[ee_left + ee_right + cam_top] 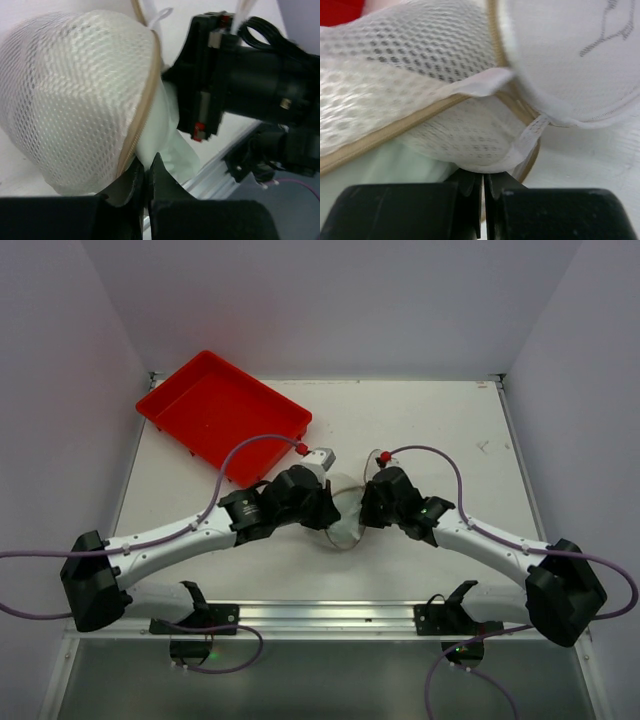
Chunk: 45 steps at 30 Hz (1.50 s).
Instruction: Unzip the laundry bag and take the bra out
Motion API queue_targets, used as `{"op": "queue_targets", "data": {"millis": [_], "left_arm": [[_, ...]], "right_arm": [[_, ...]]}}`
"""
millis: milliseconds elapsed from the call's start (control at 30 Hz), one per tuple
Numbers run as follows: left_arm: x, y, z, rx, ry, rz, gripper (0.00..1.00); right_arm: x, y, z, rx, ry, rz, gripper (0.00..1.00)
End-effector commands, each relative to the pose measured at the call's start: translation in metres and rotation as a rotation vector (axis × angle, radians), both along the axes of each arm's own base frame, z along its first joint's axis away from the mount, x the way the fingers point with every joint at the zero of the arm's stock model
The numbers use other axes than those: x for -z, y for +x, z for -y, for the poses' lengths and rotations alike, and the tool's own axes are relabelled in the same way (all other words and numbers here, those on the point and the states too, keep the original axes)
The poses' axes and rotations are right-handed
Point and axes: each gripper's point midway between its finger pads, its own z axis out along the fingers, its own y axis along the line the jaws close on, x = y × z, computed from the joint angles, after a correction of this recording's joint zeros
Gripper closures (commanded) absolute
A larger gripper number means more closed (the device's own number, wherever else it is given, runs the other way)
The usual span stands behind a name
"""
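My left gripper needs to lift the bra out of the bag and move it outward over the empty red tray (pixel 213 423). Then it should lower the bra and let go.
The white mesh laundry bag (pixel 345 518) lies between my two grippers at the table's middle. In the left wrist view the laundry bag (pixel 75 100) has a beige zipper band (pixel 147 95) standing open. Pale green fabric, apparently the bra (pixel 167 132), bulges out of the opening. My left gripper (pixel 146 170) is shut with this fabric's edge between its tips. My right gripper (pixel 484 180) is shut on the bag's lower mesh edge (pixel 470 135). The round face with the dark drawing (pixel 600 40) is at the upper right. The right gripper also shows in the left wrist view (pixel 202 90).
A red rectangular tray (pixel 225 412) stands at the back left of the table. A metal rail (pixel 330 615) runs along the near edge between the arm bases. Purple cables (pixel 440 455) loop over both arms.
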Motion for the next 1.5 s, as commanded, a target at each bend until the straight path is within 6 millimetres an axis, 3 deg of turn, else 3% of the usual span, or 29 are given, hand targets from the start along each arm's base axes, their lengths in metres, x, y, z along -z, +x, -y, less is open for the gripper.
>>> {"op": "queue_targets", "data": {"millis": [0, 67, 100, 200, 300, 333, 433, 467, 633, 767, 833, 967, 1000, 1033, 1100, 1133, 1167, 1367, 1433, 1467], "left_arm": [[-0.062, -0.016, 0.012, 0.163, -0.239, 0.027, 1.00], [-0.066, -0.028, 0.009, 0.243, -0.288, -0.010, 1.00], [-0.062, -0.021, 0.002, 0.221, -0.276, -0.015, 1.00], [-0.025, -0.003, -0.027, 0.078, -0.129, -0.030, 1.00], [-0.015, -0.010, -0.021, 0.141, -0.185, -0.048, 1.00], [-0.031, -0.016, -0.008, 0.216, -0.277, -0.019, 1.00], [-0.050, -0.035, 0.010, 0.369, -0.378, -0.031, 1.00], [-0.065, -0.034, 0.017, 0.405, -0.411, 0.008, 1.00], [-0.108, -0.064, 0.036, 0.642, -0.544, 0.067, 1.00], [-0.134, -0.056, 0.035, 0.611, -0.601, 0.141, 1.00], [-0.146, -0.034, 0.028, 0.496, -0.587, 0.187, 1.00], [-0.157, 0.023, -0.008, 0.217, -0.538, 0.240, 1.00], [-0.155, 0.044, -0.027, 0.128, -0.509, 0.242, 1.00], [-0.171, 0.058, -0.043, 0.044, -0.501, 0.287, 1.00], [-0.171, 0.082, -0.074, -0.086, -0.410, 0.312, 1.00], [-0.190, 0.098, -0.091, -0.183, -0.380, 0.373, 1.00], [-0.194, 0.112, -0.111, -0.255, -0.324, 0.411, 1.00], [-0.197, 0.188, -0.210, -0.631, -0.040, 0.488, 1.00], [-0.196, 0.213, -0.224, -0.659, -0.020, 0.488, 1.00], [-0.194, 0.225, -0.243, -0.694, 0.003, 0.493, 1.00]], "right_arm": [[0.023, 0.003, 0.027, 0.039, -0.126, -0.015, 1.00], [0.021, 0.004, 0.030, 0.043, -0.134, -0.016, 1.00], [0.019, 0.003, 0.032, 0.042, -0.140, -0.018, 1.00], [0.002, 0.000, 0.034, 0.025, -0.128, 0.012, 1.00], [-0.018, 0.000, 0.029, 0.000, -0.087, 0.045, 1.00], [-0.021, 0.000, 0.027, -0.003, -0.077, 0.050, 1.00], [-0.014, -0.001, 0.028, -0.004, -0.090, 0.029, 1.00], [-0.011, 0.000, 0.027, -0.002, -0.096, 0.022, 1.00], [0.014, 0.003, 0.024, -0.007, -0.138, -0.036, 1.00], [0.025, 0.002, 0.023, -0.010, -0.147, -0.062, 1.00], [0.030, 0.000, 0.026, -0.004, -0.158, -0.068, 1.00], [0.035, -0.004, 0.035, 0.013, -0.178, -0.068, 1.00], [0.039, -0.007, 0.039, 0.018, -0.187, -0.076, 1.00], [0.039, -0.007, 0.042, 0.022, -0.187, -0.077, 1.00], [0.037, -0.009, 0.047, 0.034, -0.196, -0.070, 1.00], [0.035, -0.009, 0.049, 0.039, -0.197, -0.066, 1.00], [0.034, -0.010, 0.050, 0.041, -0.198, -0.063, 1.00], [0.014, -0.012, 0.050, 0.027, -0.169, -0.028, 1.00], [0.006, -0.012, 0.046, 0.012, -0.146, -0.014, 1.00], [0.003, -0.012, 0.045, 0.005, -0.141, -0.010, 1.00]]}}
